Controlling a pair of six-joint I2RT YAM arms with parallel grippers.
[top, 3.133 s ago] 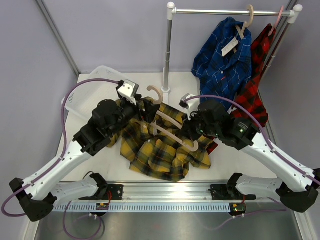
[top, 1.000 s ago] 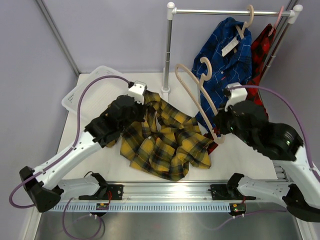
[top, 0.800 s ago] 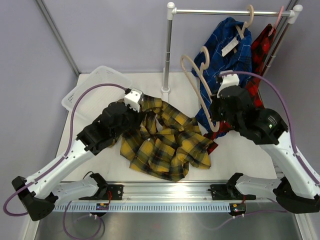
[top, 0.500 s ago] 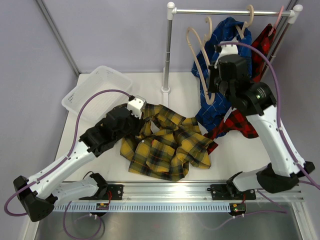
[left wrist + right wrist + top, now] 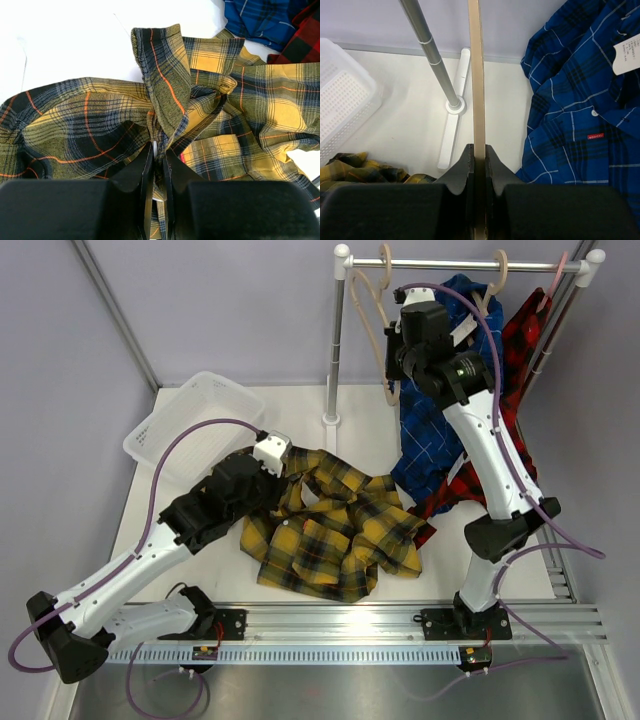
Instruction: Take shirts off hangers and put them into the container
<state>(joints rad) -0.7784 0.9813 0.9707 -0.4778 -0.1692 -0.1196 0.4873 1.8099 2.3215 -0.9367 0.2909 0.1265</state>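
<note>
My right gripper will move down slightly and open its fingers off the hanger's bar to let go of it, since the bare hanger's hook is over the rail.
The yellow-and-black shirt lies crumpled on the table, off its hanger. My left gripper is shut on a fold of this shirt at its left edge. High up, my right gripper is shut on a bare beige hanger; its bar runs up between the fingers, and its hook is level with the rack's rail. The blue shirt and the red-and-black shirt hang on their hangers. The container stands at the back left, its corner also showing in the right wrist view.
The white-and-steel rack stands at the back, its post and foot just left of the held hanger. The right arm rises steeply in front of the blue shirt. Purple walls close in the table on both sides.
My right arm has lifted the bare hanger from over the table up to the rack's rail. The left gripper has come down with the yellow shirt and is starting to let it go.
</note>
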